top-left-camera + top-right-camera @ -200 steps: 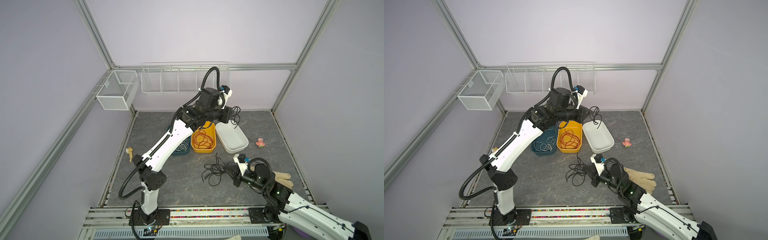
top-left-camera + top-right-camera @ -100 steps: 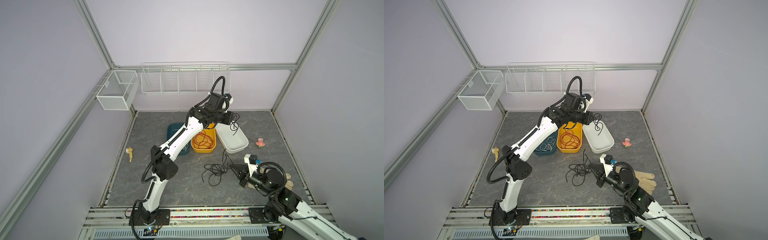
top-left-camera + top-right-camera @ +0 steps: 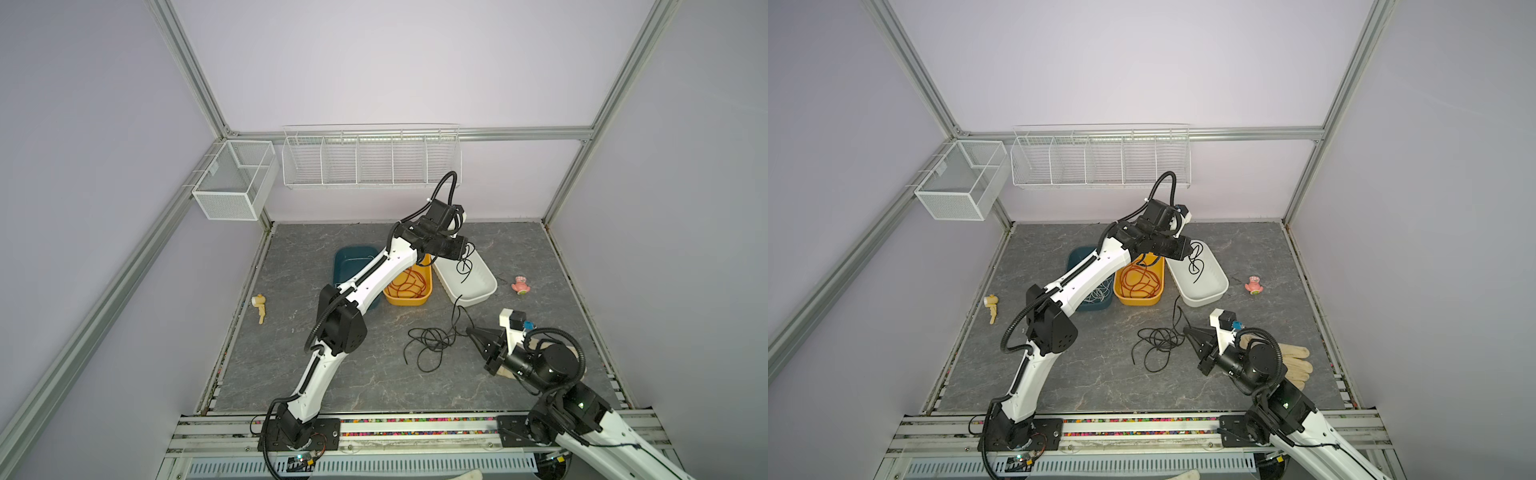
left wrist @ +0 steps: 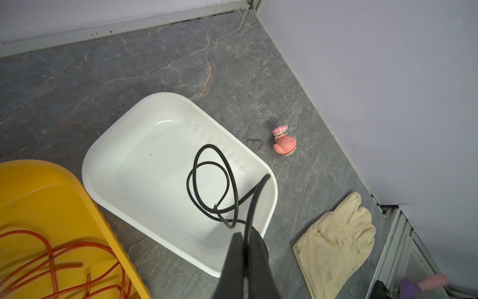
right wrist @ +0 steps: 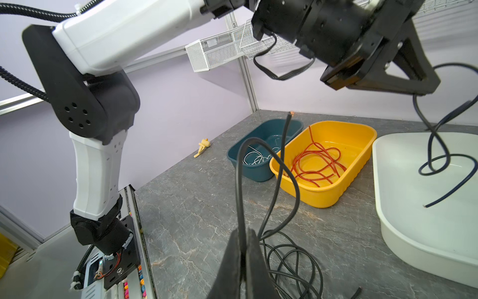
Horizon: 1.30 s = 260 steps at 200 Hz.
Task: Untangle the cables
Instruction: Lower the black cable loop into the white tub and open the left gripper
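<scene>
The black cable's loops already hang inside the white tray's rim, so I need to lower my left gripper toward the tray below and release the cable there.
My left gripper (image 3: 465,249) (image 3: 1192,251) (image 4: 244,235) hangs over the white tray (image 3: 482,291) (image 4: 103,145), shut on a black cable (image 4: 208,145) (image 3: 1196,266) whose loops dangle into the tray. My right gripper (image 3: 468,330) (image 3: 1185,329) (image 5: 244,233) is low at the front right, shut on another black cable (image 5: 238,181) that rises from a tangle on the floor (image 3: 432,338) (image 3: 1158,338). An orange cable (image 3: 409,284) (image 5: 315,160) lies in the yellow bin. A white cable (image 3: 1098,293) (image 5: 256,158) lies in the teal bin.
A cream glove (image 3: 1296,361) (image 4: 336,238) lies under the right arm. A pink toy (image 3: 520,285) sits right of the tray and a yellow toy (image 3: 259,305) near the left edge. Wire baskets (image 3: 370,158) hang on the back wall.
The left arm has stretched out and lowered its gripper over the white tray with the black cable. The right arm has drawn back to the right, its grip unchanged.
</scene>
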{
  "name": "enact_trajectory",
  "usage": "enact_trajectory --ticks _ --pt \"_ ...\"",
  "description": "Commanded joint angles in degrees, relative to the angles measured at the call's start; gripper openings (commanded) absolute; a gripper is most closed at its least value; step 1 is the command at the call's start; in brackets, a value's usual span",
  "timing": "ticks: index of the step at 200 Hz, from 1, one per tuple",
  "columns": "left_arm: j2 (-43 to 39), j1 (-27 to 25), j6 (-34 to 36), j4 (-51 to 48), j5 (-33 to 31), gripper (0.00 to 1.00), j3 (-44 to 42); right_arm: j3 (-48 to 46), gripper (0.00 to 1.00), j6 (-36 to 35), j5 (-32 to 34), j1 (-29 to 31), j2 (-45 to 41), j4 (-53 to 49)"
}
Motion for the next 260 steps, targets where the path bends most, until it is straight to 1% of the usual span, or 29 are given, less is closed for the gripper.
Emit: enact_trajectory --ticks 1,70,80,109,136,174,197,260 --pt "1.86 -0.03 -0.22 -2.21 -1.19 0.0 0.91 -0.99 0.06 0.63 0.94 -0.49 -0.9 -0.15" --pt "6.57 0.05 0.19 -3.97 -1.87 0.0 3.34 -0.84 0.06 0.63 0.68 -0.75 0.25 0.29" --pt "6.9 0.06 0.3 -4.08 -1.84 0.04 3.54 -0.87 0.06 0.57 0.58 -0.84 0.38 0.29" --pt "7.49 0.05 0.46 -4.45 -1.79 0.1 4.38 -0.89 0.06 0.57 0.41 -0.84 0.51 0.46" --pt "7.77 0.09 0.95 -5.09 -2.12 0.21 5.2 -0.84 0.06 0.63 0.3 -0.92 0.66 0.51" --pt "7.55 0.07 1.46 -6.0 -2.56 0.27 6.73 -1.0 0.06 0.66 0.22 -0.94 0.8 0.65" --pt "6.53 0.07 1.86 -6.09 -3.19 0.31 6.84 -0.96 0.06 0.7 0.24 -1.01 0.88 0.65" --pt "0.92 0.38 5.46 -7.31 -6.79 0.46 6.52 -1.02 0.06 0.85 0.92 -1.1 1.67 0.56"
